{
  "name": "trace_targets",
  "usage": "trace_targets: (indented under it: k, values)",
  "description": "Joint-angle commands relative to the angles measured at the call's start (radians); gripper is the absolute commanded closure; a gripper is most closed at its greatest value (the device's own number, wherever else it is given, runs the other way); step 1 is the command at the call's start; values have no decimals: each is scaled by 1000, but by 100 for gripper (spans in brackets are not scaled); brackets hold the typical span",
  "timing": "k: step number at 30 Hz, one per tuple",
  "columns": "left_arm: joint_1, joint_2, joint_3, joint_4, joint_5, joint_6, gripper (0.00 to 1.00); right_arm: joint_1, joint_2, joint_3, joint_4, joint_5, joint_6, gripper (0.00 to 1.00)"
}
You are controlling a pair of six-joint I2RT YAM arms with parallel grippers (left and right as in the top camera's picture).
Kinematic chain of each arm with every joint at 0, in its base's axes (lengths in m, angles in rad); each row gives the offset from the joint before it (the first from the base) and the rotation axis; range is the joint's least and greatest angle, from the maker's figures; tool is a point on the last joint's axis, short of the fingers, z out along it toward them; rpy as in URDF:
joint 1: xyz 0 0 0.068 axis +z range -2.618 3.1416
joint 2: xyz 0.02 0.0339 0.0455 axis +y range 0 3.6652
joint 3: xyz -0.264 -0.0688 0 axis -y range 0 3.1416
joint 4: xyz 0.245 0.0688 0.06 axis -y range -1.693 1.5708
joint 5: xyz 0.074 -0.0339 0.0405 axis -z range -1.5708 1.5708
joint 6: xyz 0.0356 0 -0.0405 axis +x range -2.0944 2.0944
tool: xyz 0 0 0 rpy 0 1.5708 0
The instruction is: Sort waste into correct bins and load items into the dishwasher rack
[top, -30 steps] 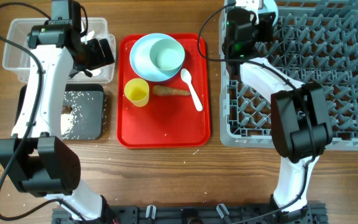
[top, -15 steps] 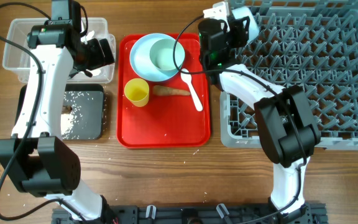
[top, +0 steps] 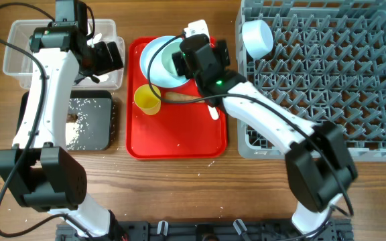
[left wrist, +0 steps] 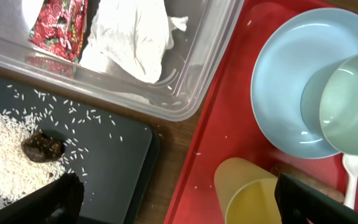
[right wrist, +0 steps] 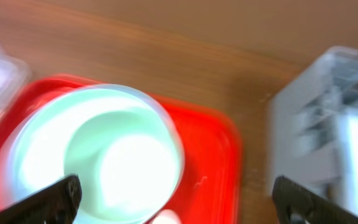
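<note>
I will lower my open right gripper next and put its fingers around the second bowl's rim beside the spoon, because it hangs above the second bowl on the blue plate.
A light blue bowl lies on its side in the far left corner of the grey dishwasher rack. My right gripper hangs open and empty over a second bowl that sits on the blue plate on the red tray. The yellow cup, the carrot-like stick and the white spoon lie on that tray. My left gripper stands open and empty. The clear tub holds the wrapper and tissue. Rice and a brown lump lie in the black tray.
Stray rice grains dot the wooden table around the black tray and the red tray's front. The right arm stretches across the rack's left edge. The right wrist view is blurred.
My right gripper opened, left a blue bowl in the rack's far left corner, and swung left over the red tray. The left arm has not moved.
</note>
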Motion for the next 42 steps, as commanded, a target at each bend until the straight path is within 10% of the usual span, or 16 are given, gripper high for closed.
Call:
trace_targets:
  k: [1, 13, 18, 28, 42]
  values:
    - [3, -22, 16, 3, -2, 2, 0, -7, -64, -2, -162, -278, 377, 0]
    - [3, -22, 16, 3, -2, 2, 0, -14, -64, 16, -335, -509, 297, 3]
    - [3, -22, 16, 3, -2, 2, 0, -67, -64, 349, -641, -489, 243, 4]
    - [3, -22, 16, 3, -2, 2, 0, -97, -19, 417, -540, -284, 327, 7]
    - [3, -22, 16, 3, -2, 2, 0, -97, 386, 417, -415, -249, 394, 62]
